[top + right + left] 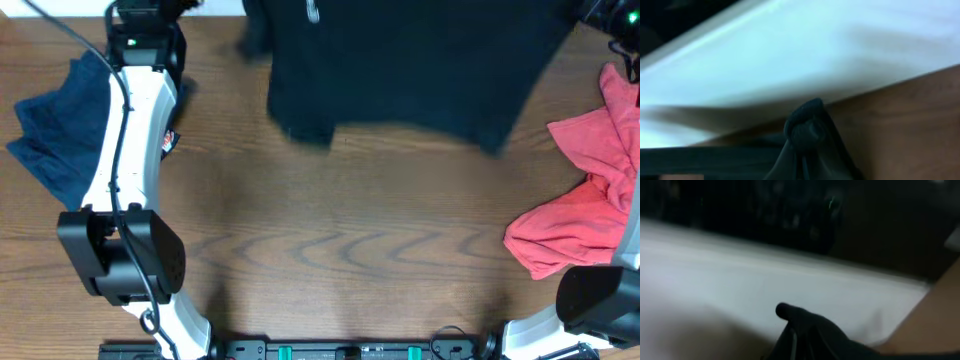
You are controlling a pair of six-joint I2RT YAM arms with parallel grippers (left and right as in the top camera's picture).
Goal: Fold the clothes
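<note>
The right gripper moves down and back to the left part of the pinkish-red garment next and releases the black cloth there, because the shirt hangs lifted.
The black T-shirt (420, 70) hangs spread across the far middle of the table, its top running out of the overhead view. In the left wrist view a bunch of its black fabric (815, 330) sits pinched in my left gripper (800, 347), which is shut. The right wrist view shows a knot of the same black cloth (805, 127) pinched in my right gripper (807, 160), also shut. The cloth hides the fingertips in both wrist views. A navy blue garment (60, 130) lies crumpled at the far left, and a pinkish-red one (585, 200) lies at the right.
My left arm (125, 170) reaches from the near left up along the navy garment. The right arm's base (600, 300) stands at the near right beside the red garment. Bare wood table (340, 240) lies in front of the shirt. A white surface (765, 280) runs beyond the table's far edge.
</note>
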